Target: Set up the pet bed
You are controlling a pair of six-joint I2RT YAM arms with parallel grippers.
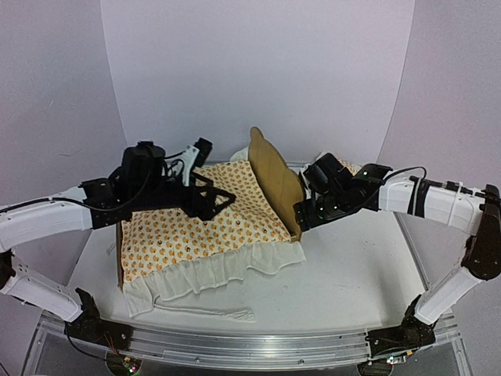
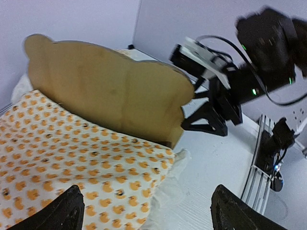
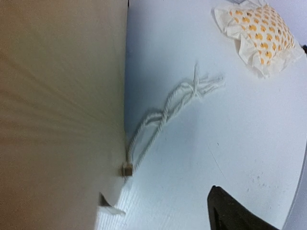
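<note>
The robot will swing its left gripper down and to the gripper's right in the top view, over to the bedding's white edge (image 1: 295,255) (image 2: 181,164), which sticks out past the foot of the headboard.
The pet bed stands mid-table, its plywood bear-ear headboard (image 1: 274,178) upright at the right end. Orange duck-print bedding (image 1: 203,227) with a white ruffle is draped over the frame. My left gripper (image 1: 221,201) hovers open just above the bedding, near the headboard. In the left wrist view its fingertips (image 2: 67,211) flank the bedding's (image 2: 72,158) right corner, with nothing between them. My right gripper (image 1: 300,215) is open at the headboard's near edge. In the right wrist view one finger (image 3: 235,213) shows beside the headboard's back (image 3: 57,120); the other is hidden.
A small matching pillow (image 3: 259,33) lies on the table behind the headboard. A white cord (image 3: 163,110) trails from the headboard's foot. Another cord (image 1: 207,312) lies in front of the ruffle. The table's metal rail (image 1: 250,345) runs along the near edge.
</note>
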